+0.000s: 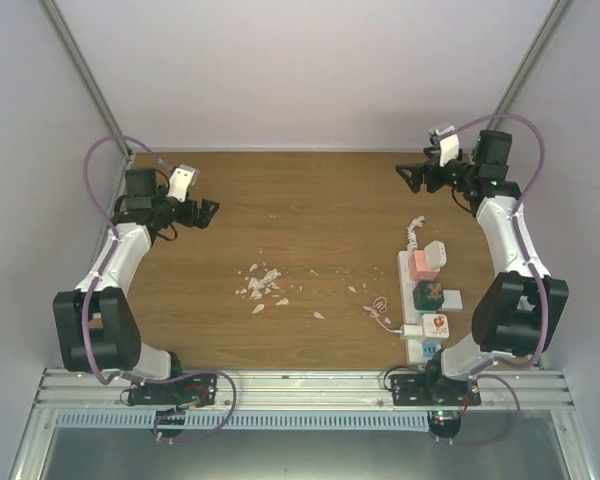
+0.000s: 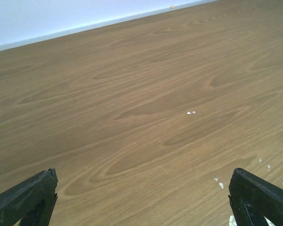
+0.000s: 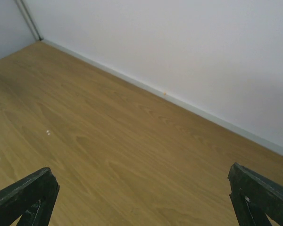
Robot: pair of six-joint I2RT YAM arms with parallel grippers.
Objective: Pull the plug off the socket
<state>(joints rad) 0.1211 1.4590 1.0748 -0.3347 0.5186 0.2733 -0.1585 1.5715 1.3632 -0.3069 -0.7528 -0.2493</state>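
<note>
My right gripper draws back past the power strip's pink side next, tilts downward and lowers around the dark green plug (image 1: 428,295), since that plug sits in the power strip.
The socket (image 1: 424,294) is a long white power strip with pink, green and blue faces, lying at the right of the table in the top view. Its short white cord (image 1: 413,231) curls off its far end. A white block plug (image 1: 435,256) sits in the far pink face. A second white plug (image 1: 412,330) with a thin cable (image 1: 380,307) sits at the near end. My left gripper (image 1: 208,212) (image 2: 142,188) is open and empty at the far left. My right gripper (image 1: 410,175) (image 3: 141,188) is open and empty, beyond the strip's far end. Both wrist views show wood with a few white scraps.
White scraps (image 1: 263,284) lie scattered mid-table, and a few show in the left wrist view (image 2: 191,112). A small white adaptor (image 1: 451,298) lies against the strip's right side. White walls close in the back and sides. A metal rail (image 1: 300,385) runs along the near edge.
</note>
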